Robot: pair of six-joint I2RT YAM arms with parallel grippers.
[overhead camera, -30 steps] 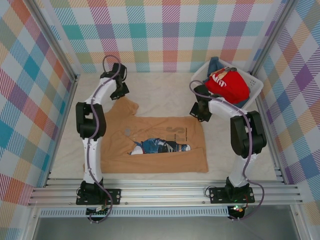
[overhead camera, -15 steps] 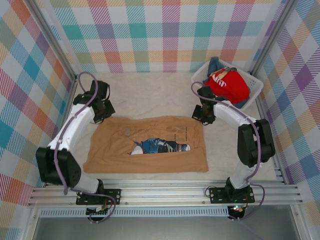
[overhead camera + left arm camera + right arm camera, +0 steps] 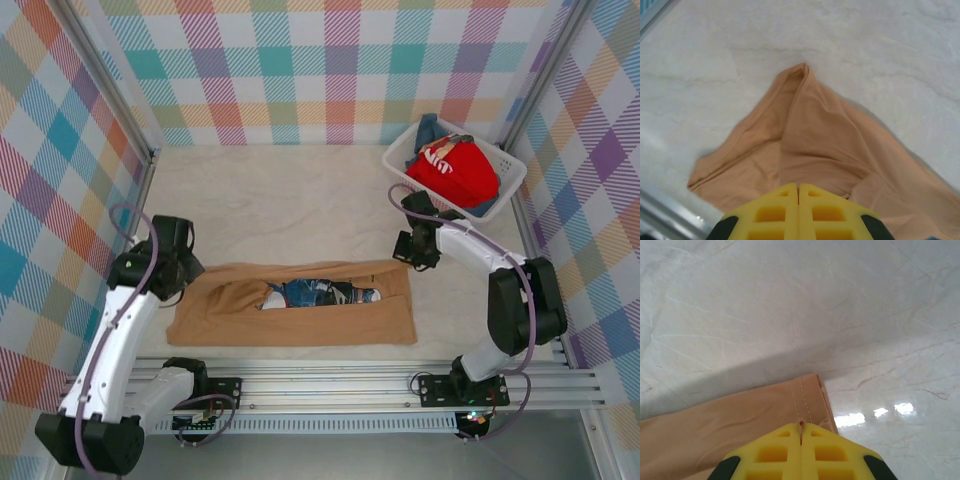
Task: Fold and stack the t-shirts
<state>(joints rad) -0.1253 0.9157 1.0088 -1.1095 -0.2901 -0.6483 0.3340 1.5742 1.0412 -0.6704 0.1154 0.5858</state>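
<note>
My right gripper needs to draw the tan t-shirt's stitched hem back toward its near part and release it, as the blue-denim print (image 3: 322, 294) still shows.
The tan t-shirt (image 3: 330, 325) lies across the near middle of the table, its far part doubled over toward the front, with the blue-denim figure print (image 3: 322, 294) showing in the gap. My left gripper (image 3: 188, 278) sits at its left end, shut on the tan cloth (image 3: 830, 130). My right gripper (image 3: 403, 258) is shut on the stitched hem at the shirt's far right corner (image 3: 807, 395); a pinch of cloth shows between the yellow fingertips (image 3: 801, 424). The red t-shirt (image 3: 455, 170) and the blue one (image 3: 430, 128) lie in the basket.
The white lattice basket (image 3: 515, 175) stands at the back right corner, just behind the right arm. Checked walls close in the table on three sides, and a metal rail (image 3: 330, 380) runs along the near edge. Pale tabletop (image 3: 300, 190) stretches behind the shirt.
Both grippers have come toward the near edge, the right one with the shirt's far edge, folding it over the front half. The left arm has swung out to the left.
</note>
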